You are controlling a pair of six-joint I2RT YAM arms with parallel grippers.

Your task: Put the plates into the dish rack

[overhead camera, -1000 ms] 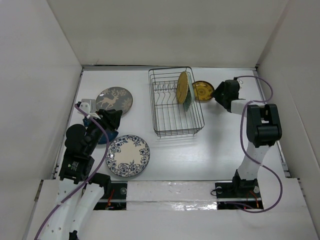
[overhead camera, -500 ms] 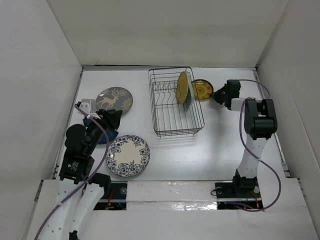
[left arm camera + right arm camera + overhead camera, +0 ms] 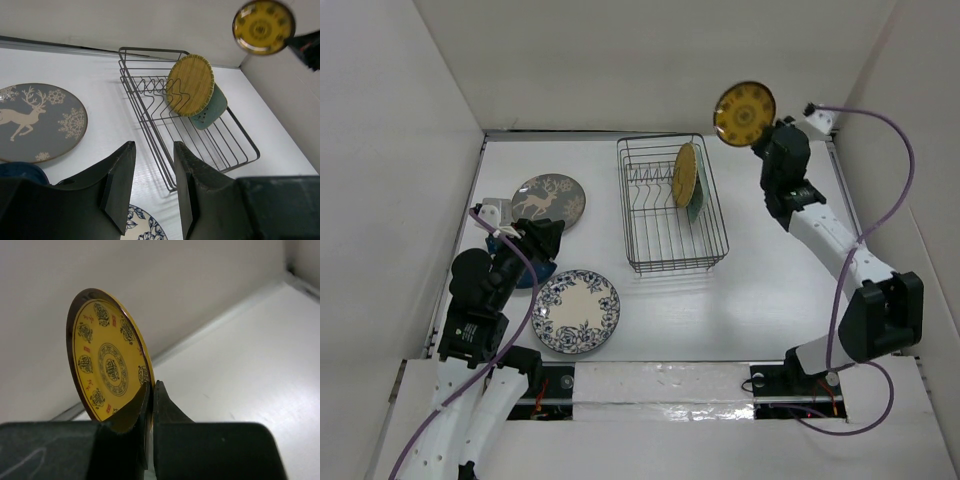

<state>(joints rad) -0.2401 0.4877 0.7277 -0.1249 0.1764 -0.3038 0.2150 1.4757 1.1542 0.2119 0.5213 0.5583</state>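
The right gripper moves to the left in the top view and down into the dish rack's slots beside the yellow round plate (image 3: pixel 685 173) next, since those slots stand empty.
My right gripper (image 3: pixel 765 140) (image 3: pixel 153 385) is shut on the rim of the amber plate (image 3: pixel 744 114) (image 3: pixel 110 365), which it holds on edge high above the table, past the back right corner of the dish rack (image 3: pixel 626 215) (image 3: pixel 150 50). In the rack a yellow round plate (image 3: pixel 685 173) (image 3: pixel 190 85) stands upright, with a pale green plate (image 3: pixel 697 205) (image 3: pixel 210 111) behind it. The grey deer plate (image 3: pixel 548 199) (image 3: pixel 37 122) and the white floral plate (image 3: pixel 576 311) (image 3: pixel 142 225) lie flat on the left. My left gripper (image 3: pixel 542 240) (image 3: pixel 153 145) hangs open and holds nothing, over a dark blue plate (image 3: pixel 525 272) (image 3: pixel 20 172).
White walls (image 3: pixel 660 60) close the table in at the back and on both sides. Bare table (image 3: pixel 780 270) lies to the right of the rack. A purple cable (image 3: pixel 880 170) loops along the right arm.
My right gripper shut on the amber plate beside the rack and lifted it high off the table, the arm stretching out. The left arm has not moved.
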